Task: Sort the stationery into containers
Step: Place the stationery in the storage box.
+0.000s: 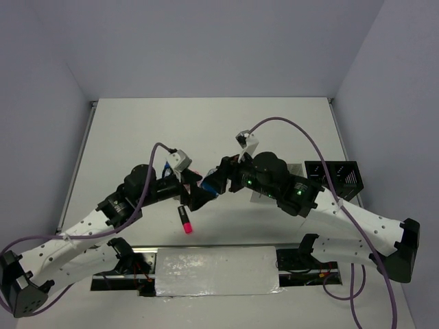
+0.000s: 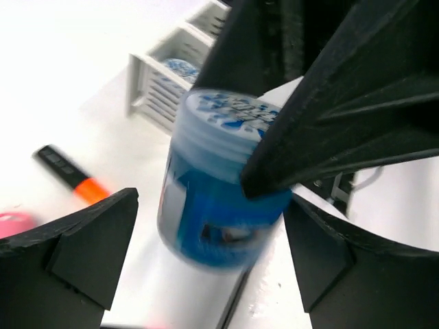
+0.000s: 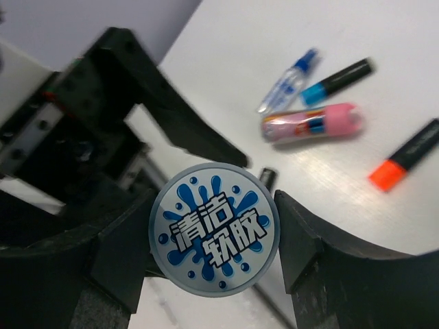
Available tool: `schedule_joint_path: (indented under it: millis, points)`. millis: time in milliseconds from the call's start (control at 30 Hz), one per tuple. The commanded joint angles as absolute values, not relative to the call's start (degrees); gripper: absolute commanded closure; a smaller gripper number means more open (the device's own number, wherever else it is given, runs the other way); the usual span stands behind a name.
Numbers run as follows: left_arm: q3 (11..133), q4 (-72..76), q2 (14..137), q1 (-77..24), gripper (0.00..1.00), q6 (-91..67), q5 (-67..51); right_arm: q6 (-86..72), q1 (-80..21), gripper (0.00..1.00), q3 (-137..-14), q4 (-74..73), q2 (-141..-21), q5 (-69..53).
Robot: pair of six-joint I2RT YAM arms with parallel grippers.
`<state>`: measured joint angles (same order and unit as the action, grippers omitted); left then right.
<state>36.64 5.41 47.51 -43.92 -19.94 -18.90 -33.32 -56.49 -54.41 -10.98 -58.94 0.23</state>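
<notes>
My right gripper swings to the organizer next, turning downward, then releases the tin (image 3: 214, 229) into the organizer's end section, since a blue round item already sits there.
The round grey-blue tin (image 3: 214, 229) with a blue splash lid sits between the fingers of my right gripper (image 3: 214, 233), which is shut on its sides above the table. In the left wrist view the tin (image 2: 219, 199) hangs between the wide-open fingers of my left gripper (image 2: 209, 229), with a gap on each side. The right gripper's fingers (image 2: 329, 116) clamp it from above. In the top view the two grippers meet at the table's middle (image 1: 204, 186). A clear blue-capped bottle (image 3: 288, 82), blue marker (image 3: 339, 80), pink tube (image 3: 312, 123) and orange marker (image 3: 405, 156) lie on the table.
The white slatted organizer (image 2: 154, 86) stands behind the tin, with a blue round item (image 2: 180, 66) in one compartment. The black mesh box (image 1: 336, 179) stands at the right, beside the right arm. A pink marker (image 1: 185, 221) lies near the front edge.
</notes>
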Motion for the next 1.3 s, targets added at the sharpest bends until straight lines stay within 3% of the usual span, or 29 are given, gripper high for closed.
schedule_joint_path:
  millis: [0,133,233,367,700,1267]
  points:
    - [42.88,1.37,45.88,-43.51,0.01,-22.14,-5.39,-25.96,-56.43,1.00,-57.30,-14.23,-55.03,14.68]
    - [54.12,-19.03,47.46,-43.51,0.01,-28.46,17.71,-21.10,-49.95,1.00,-57.65,-18.80,-54.40,33.38]
    - [61.66,-36.56,49.74,-43.51,0.01,-33.82,32.63,-20.48,-39.84,1.00,-56.00,-20.74,-55.46,31.48]
    - [65.13,-46.30,48.70,-43.42,0.01,-34.46,39.45,-17.32,-34.02,1.00,-52.48,-16.45,-55.81,29.98]
    - [57.58,-42.98,39.12,-43.42,0.01,-29.00,36.65,-15.56,-31.64,1.00,-47.73,-13.27,-55.02,25.31]
    - [56.25,-41.40,42.36,-43.42,0.01,-27.77,33.58,-15.21,-31.64,1.00,-39.20,-13.10,-46.49,18.99]
